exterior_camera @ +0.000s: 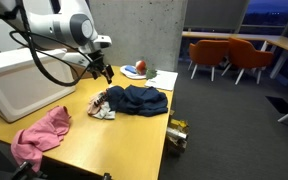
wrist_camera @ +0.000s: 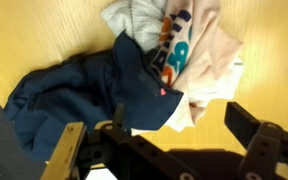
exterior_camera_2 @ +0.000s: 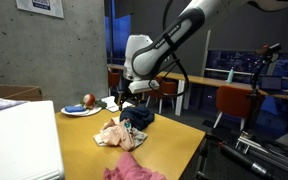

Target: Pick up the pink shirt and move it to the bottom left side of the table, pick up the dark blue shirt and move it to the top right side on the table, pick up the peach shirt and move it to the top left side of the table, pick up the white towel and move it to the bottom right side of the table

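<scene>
That part of the peach shirt is uncovered beside the overlap. My gripper needs to move past the edge of the dark blue shirt next, then go down onto the peach shirt's printed letters [exterior_camera: 102, 106].
A pink shirt [exterior_camera: 42, 132] lies crumpled at the near corner of the wooden table [exterior_camera: 94, 140]; it also shows in an exterior view [exterior_camera_2: 134, 172]. A dark blue shirt [exterior_camera: 139, 98] lies mid-table, touching a peach shirt with printed letters [exterior_camera: 102, 106]. In the wrist view the dark blue shirt [wrist_camera: 84, 85] overlaps the peach shirt [wrist_camera: 204, 55], with white cloth [wrist_camera: 134, 15] at the top edge. My gripper [wrist_camera: 164, 140] is open and empty, hovering above both shirts in both exterior views [exterior_camera: 105, 73] [exterior_camera_2: 124, 102].
A large white box [exterior_camera: 19, 80] stands on the table beside the arm. A plate with a red object [exterior_camera: 134, 71] and a flat white sheet [exterior_camera: 164, 78] lie at the far end. A small object [exterior_camera: 177, 130] sits at the table's edge. Chairs [exterior_camera: 229, 55] stand beyond.
</scene>
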`<state>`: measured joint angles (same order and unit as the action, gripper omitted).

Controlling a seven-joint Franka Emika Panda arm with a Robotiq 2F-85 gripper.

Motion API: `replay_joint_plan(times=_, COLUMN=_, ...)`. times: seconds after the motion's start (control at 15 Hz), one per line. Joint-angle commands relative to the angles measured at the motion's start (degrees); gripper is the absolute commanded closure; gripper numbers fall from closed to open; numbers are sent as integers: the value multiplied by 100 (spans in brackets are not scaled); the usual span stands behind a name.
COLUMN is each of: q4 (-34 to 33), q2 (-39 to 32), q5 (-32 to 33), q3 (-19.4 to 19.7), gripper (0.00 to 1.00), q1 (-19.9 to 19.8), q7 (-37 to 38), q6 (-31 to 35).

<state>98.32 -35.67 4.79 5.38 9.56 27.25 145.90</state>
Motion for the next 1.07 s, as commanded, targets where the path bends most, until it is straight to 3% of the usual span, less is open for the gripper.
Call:
replay_joint_plan(times=0.0, q4=-197, q2=-319, q5=-79, q3=159, gripper=0, q1=285, q7=569, q6=-254)
replay_joint_plan(times=0.33, q4=-249, q2=-708, q5=-99, q3=154, gripper=0, q1=311, q7=890, q6=-263)
replay_joint_plan(times=0.4, q4=-270, q2=-786, q5=-86, q3=172, gripper=25, q1=315, q7=926, q6=-237)
replay_joint_plan(times=0.53, q4=-308, q2=-899, q5=-86, q3=176, gripper=32, q1=307, q7=930, q6=-205)
replay_joint_plan(times=1.0, q4=-416, q2=-1001, q5=-95, q3=189, gripper=87, q1=322, q7=950, q6=-217)
